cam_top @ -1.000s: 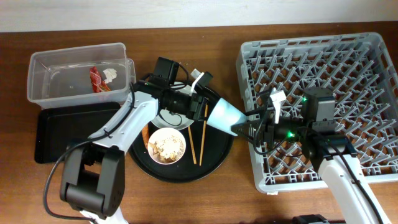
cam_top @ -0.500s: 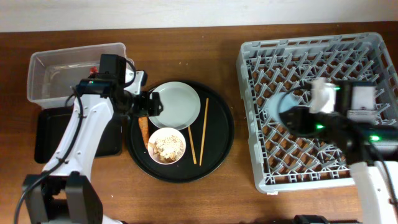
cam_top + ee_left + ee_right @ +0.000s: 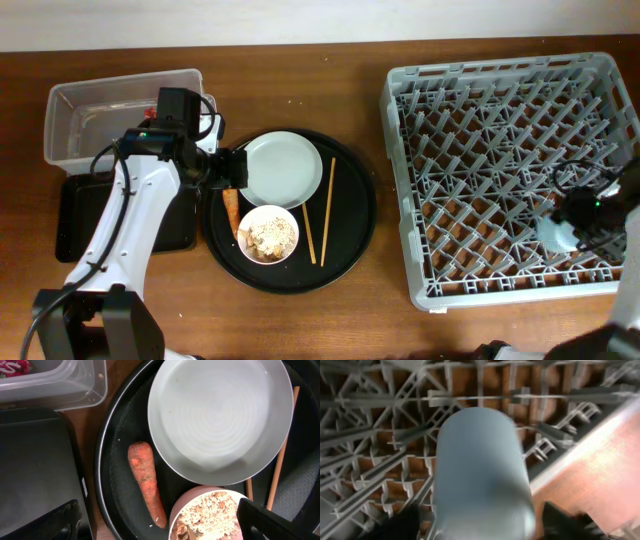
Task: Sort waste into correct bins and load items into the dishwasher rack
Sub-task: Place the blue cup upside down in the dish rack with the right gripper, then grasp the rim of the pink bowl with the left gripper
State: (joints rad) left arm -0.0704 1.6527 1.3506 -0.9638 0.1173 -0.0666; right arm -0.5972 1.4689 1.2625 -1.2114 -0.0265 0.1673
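Note:
I should lower my left gripper back and toward the chopsticks, onto the bowl's rim (image 3: 297, 241) beside them. The bowl's rim is below my left gripper and to its right in the overhead view.
The light-blue cup (image 3: 480, 475) lies on its side on the dishwasher rack (image 3: 480, 130) lattice, near the rack's front right (image 3: 553, 233). My right gripper (image 3: 480, 527) straddles it, open, with a sliver of gap on each side. My left gripper (image 3: 160, 527) is open and empty above the orange-brown sausage-shaped piece (image 3: 147, 482) and the bowl of rice scraps (image 3: 210, 517). The pale plate (image 3: 284, 168) sits behind the bowl (image 3: 268, 233), with the chopsticks (image 3: 328, 205) to its right. A red wrapper (image 3: 15, 366) shows in the clear tub (image 3: 120, 115).
The plate, bowl, chopsticks and orange piece all rest on a large round black tray (image 3: 350, 235). A shallow black rectangular tray (image 3: 75, 215) lies in front of the clear tub. My left arm (image 3: 140, 210) crosses over both. The rack's pegs stand upright all around the cup.
The cup passed from between both grippers at the tray's edge into the rack with my right arm, whose jaws then widened. My left arm drew back left and opened.

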